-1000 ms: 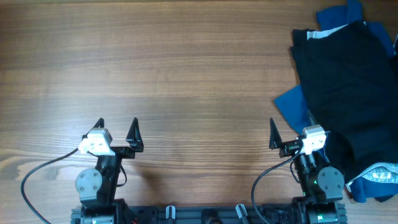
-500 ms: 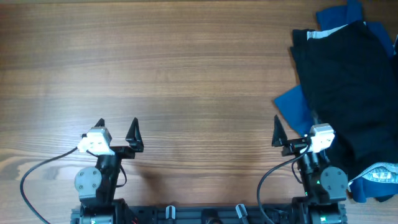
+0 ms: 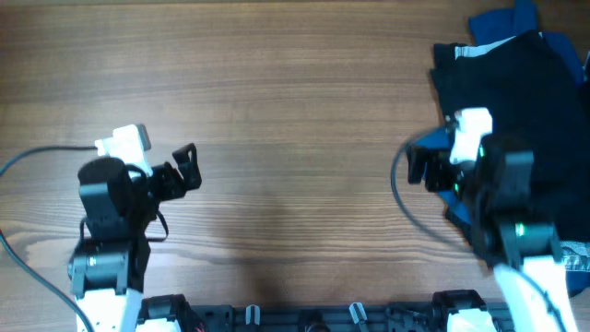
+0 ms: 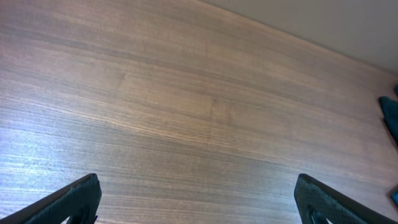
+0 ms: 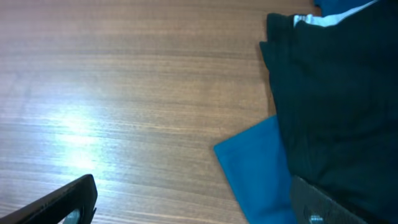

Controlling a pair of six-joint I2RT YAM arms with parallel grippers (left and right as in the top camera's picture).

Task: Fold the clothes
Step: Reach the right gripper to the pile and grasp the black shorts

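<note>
The right gripper's fingers are short of the black garment [image 3: 544, 83], so the gripper will next go down and toward the pile, onto the black edge.
A pile of clothes lies at the table's right side: a black garment [image 3: 544, 83] on top of blue ones [image 3: 502, 23]. In the right wrist view the black garment [image 5: 336, 93] fills the right and a blue corner [image 5: 255, 165] sticks out on the wood. My right gripper [image 3: 417, 166] is open and empty, raised above the pile's left edge; its fingertips [image 5: 193, 202] straddle the blue corner. My left gripper [image 3: 187, 168] is open and empty, raised over bare wood at the left [image 4: 198, 199].
The wooden table [image 3: 277, 101] stretches wide between the arms. A blue garment with white lettering [image 3: 576, 263] lies at the front right edge. The arm bases and a black rail [image 3: 304, 318] run along the front edge.
Both arms have risen from their rest pose and swung forward. The right gripper moved up over the left edge of the clothes pile. The clothes have not moved.
</note>
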